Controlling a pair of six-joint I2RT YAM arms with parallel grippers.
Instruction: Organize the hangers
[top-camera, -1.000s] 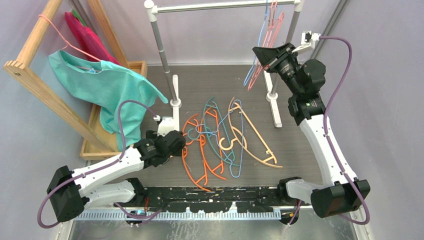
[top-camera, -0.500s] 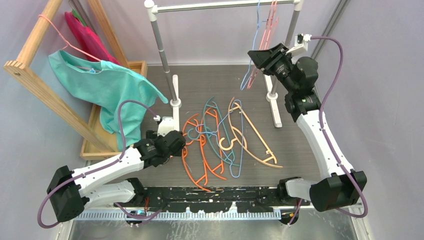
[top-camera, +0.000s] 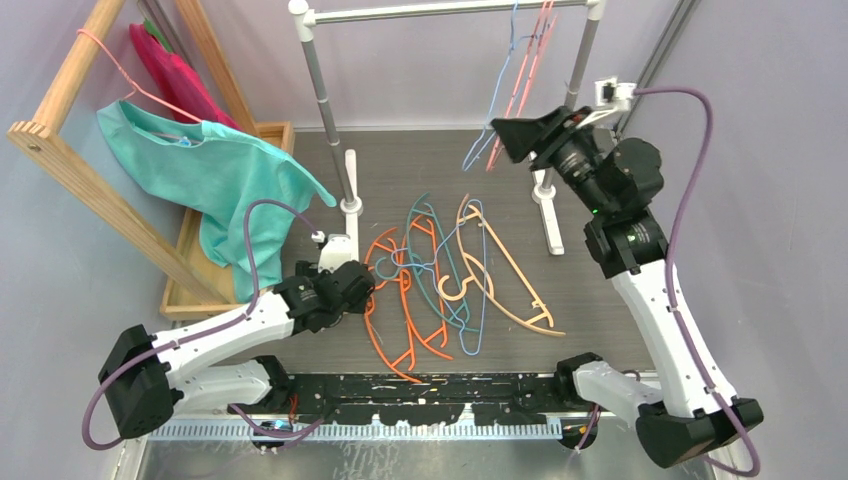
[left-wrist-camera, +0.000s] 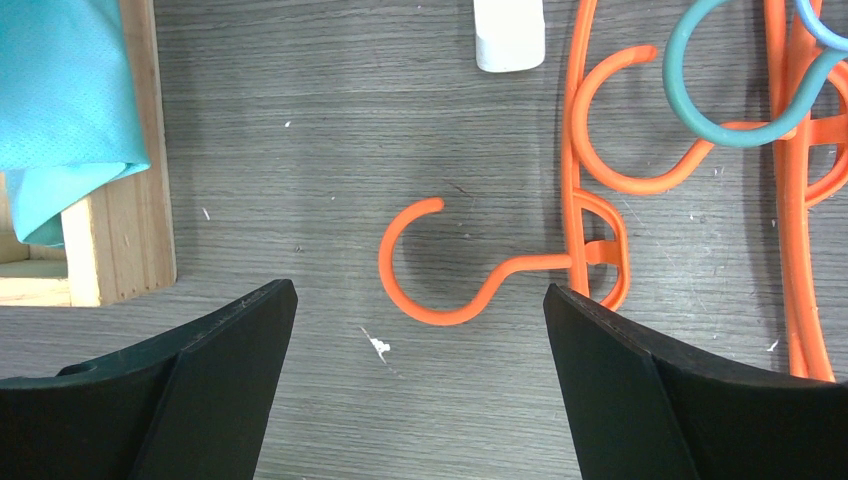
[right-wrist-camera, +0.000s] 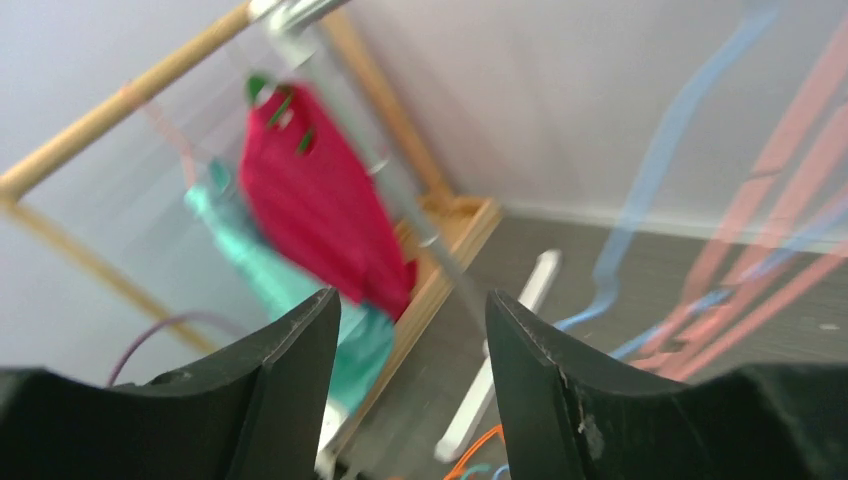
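My empty right gripper moves back and down onto its near arm (top-camera: 441, 284) beside the neck next, as the light-blue wire hanger still lies in the pile.
Several hangers lie in a loose pile on the table: orange plastic ones (top-camera: 395, 300), a teal one (top-camera: 430, 262), a light-blue wire one (top-camera: 478, 305) and a broad tan one (top-camera: 512, 292). A light-blue (top-camera: 497, 95) and pink wire hangers (top-camera: 527, 70) hang from the rail (top-camera: 440, 12), tilted to the left. My right gripper (top-camera: 510, 135) is open just below them, holding nothing (right-wrist-camera: 413, 310). The light-blue hanger (right-wrist-camera: 650, 170) and pink hangers (right-wrist-camera: 775, 200) show blurred at its right. My left gripper (left-wrist-camera: 420, 300) is open low over the table, with an orange hanger's hook (left-wrist-camera: 440, 265) just ahead of its fingers.
A wooden rack (top-camera: 60, 95) at the left carries a pink wire hanger with a teal shirt (top-camera: 215, 175) and a red garment (top-camera: 175, 70). Its wooden base (left-wrist-camera: 120, 200) lies left of my left gripper. The rail's white feet (top-camera: 350, 205) (top-camera: 550, 220) stand on the table.
My right gripper has opened and let go of the wire hangers on the rail. It has drawn away toward the front, and the hangers have swung left. The left arm has barely shifted.
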